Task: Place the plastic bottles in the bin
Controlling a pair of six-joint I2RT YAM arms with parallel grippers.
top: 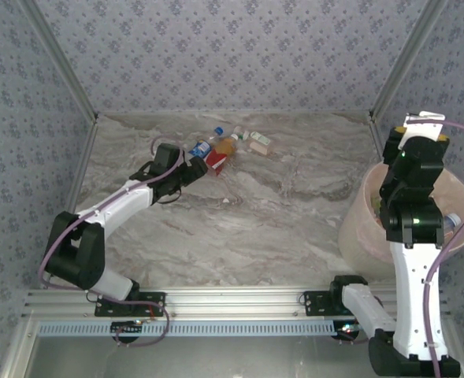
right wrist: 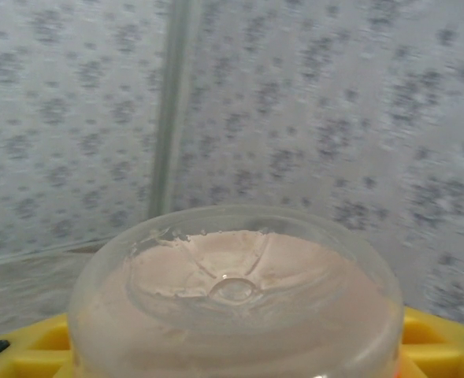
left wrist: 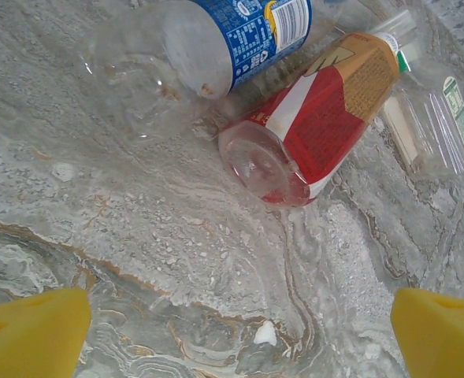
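Next, my right gripper draws back, lowers and releases the bottle. The bin's opening [top: 454,194] lies below this gripper, which is still raised high over the bin.
Several plastic bottles lie in a cluster at the back of the table. In the left wrist view a blue-labelled bottle [left wrist: 216,47], a red-labelled bottle [left wrist: 310,118] and a clear one with a green label [left wrist: 440,118] lie just ahead of my left gripper [left wrist: 239,339]. It is open, with nothing between its yellow fingertips [left wrist: 35,335]. From above, the left gripper [top: 195,167] sits beside the red-labelled bottle [top: 218,161]. My right gripper [top: 422,134] is raised over the bin [top: 361,216], shut on a clear bottle [right wrist: 235,291] whose base faces the camera.
A pale bottle [top: 259,142] lies further back. A bottle [top: 452,223] rests inside the bin. Patterned walls and metal frame posts [top: 401,59] close in the table on three sides.
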